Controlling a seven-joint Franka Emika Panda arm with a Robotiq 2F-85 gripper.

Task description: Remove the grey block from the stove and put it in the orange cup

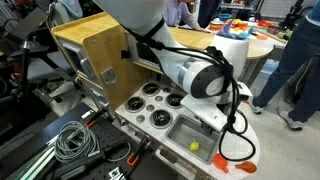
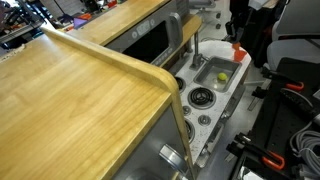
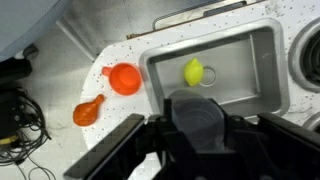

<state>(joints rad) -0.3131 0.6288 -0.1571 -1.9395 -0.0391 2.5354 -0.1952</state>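
The orange cup's opening (image 3: 125, 78) is below my gripper and to its left in the wrist view. The grey cup (image 3: 200, 110) goes over and down next for release.
In the wrist view my gripper (image 3: 198, 128) is shut on the grey cup (image 3: 200, 110), a round grey piece held between the black fingers above the front edge of the grey sink basin (image 3: 250, 50). The orange cup (image 3: 124, 78) stands open-side up on the white counter left of the sink and is empty. In an exterior view the arm's wrist hides the gripper above the sink (image 1: 183, 128), and the orange cup (image 1: 221, 158) sits in front of it. The white stove (image 1: 135, 101) with black burners lies beside the sink, and no cup shows on it.
A yellow lemon-like toy (image 3: 194, 71) lies in the sink. An orange drumstick-shaped toy (image 3: 88, 112) lies on the counter near the cup. A wooden cabinet (image 1: 90, 50) stands behind the stove. Cables (image 1: 75, 140) lie on the table. People stand in the background.
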